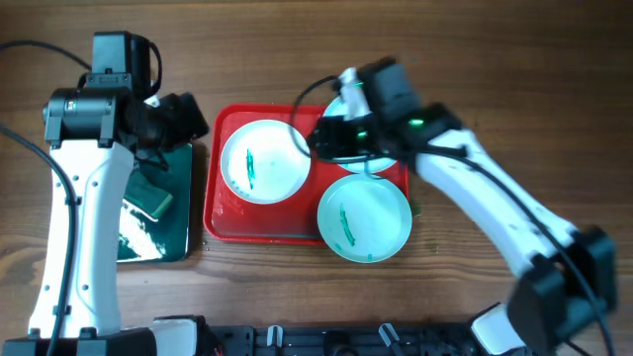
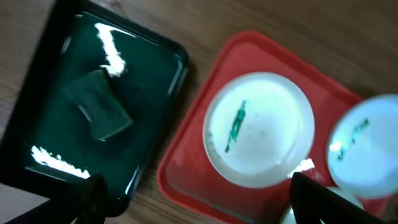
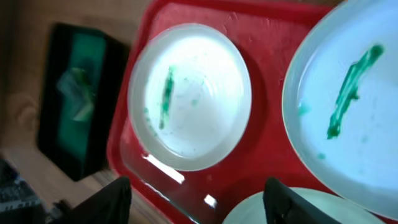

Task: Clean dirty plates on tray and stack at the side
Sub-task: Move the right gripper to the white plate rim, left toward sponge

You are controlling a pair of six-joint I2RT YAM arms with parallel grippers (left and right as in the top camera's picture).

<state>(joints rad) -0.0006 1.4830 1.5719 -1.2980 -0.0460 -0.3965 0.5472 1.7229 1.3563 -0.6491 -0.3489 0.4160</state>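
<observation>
Next, my left gripper moves back and down into the basin, onto the green sponge point(image 1: 149, 197), since the white plate point(image 1: 264, 160) on the tray carries a teal smear.
The red tray point(image 1: 220, 225) lies at the table's middle. A white plate point(image 1: 264, 160) with a teal smear sits on its left half. A turquoise plate point(image 1: 364, 218) with a teal smear lies over the tray's front right corner. A third pale plate point(image 1: 376, 166) at the back right is mostly hidden by my right arm. My right gripper point(image 1: 321, 138) is open above the tray between the plates; its wrist view shows the white plate point(image 3: 189, 96), the turquoise plate point(image 3: 354, 106) and the third plate point(image 3: 298, 208). My left gripper point(image 1: 188, 117) is open and empty over the basin's back right corner.
A black basin point(image 1: 134, 249) with a green inside stands left of the tray and holds a green sponge point(image 1: 148, 196). In the left wrist view the basin point(image 2: 37, 124), sponge point(image 2: 102, 102), white plate point(image 2: 258, 127) and tray point(image 2: 186, 180) show below.
</observation>
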